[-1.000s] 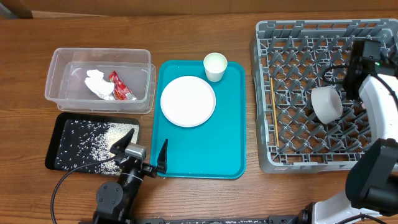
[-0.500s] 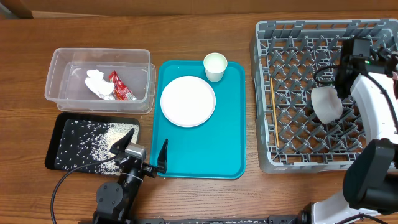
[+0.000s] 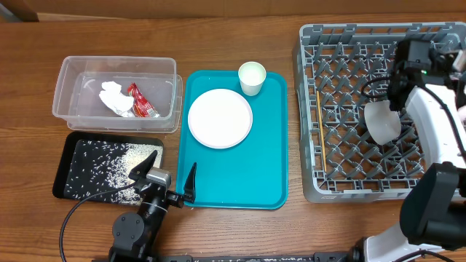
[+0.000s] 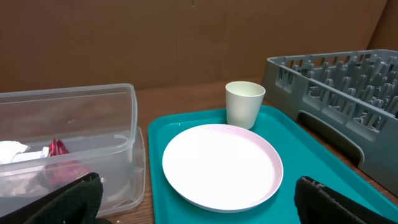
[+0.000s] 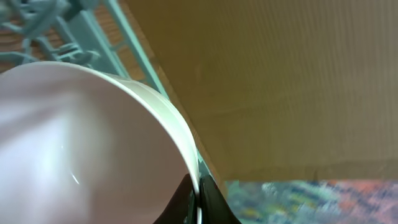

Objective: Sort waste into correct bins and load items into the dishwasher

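Observation:
The white bowl is hanging by the rack's edge, so my right gripper next needs to lower it leftward in the overhead view, beside the standing white dish.
My right gripper (image 3: 398, 108) is shut on the rim of the white bowl (image 3: 381, 121), holding it tilted on its side over the grey dish rack (image 3: 342, 44). In the right wrist view the fingers (image 5: 198, 202) pinch the bowl's rim (image 5: 81, 143). Two chopsticks (image 3: 320, 120) lie along the rack's left side. A pinkish-white plate (image 3: 220, 118) and a white cup (image 3: 252, 77) stand on the teal tray (image 3: 240, 182). My left gripper (image 3: 169, 175) is open and empty at the tray's front left corner. The plate is in view.
The clear tub (image 3: 69, 73) at the left holds the tissue (image 3: 113, 98) and the sauce packet (image 3: 142, 102). The black tray (image 3: 73, 142) in front of it holds loose rice grains (image 3: 120, 171). The left wrist view shows the plate (image 4: 222, 163), cup (image 4: 244, 104) and tub (image 4: 93, 124).
My right arm has shifted a little to the left over the rack, and the other bowl lying in the rack has not moved. The left arm has not moved.

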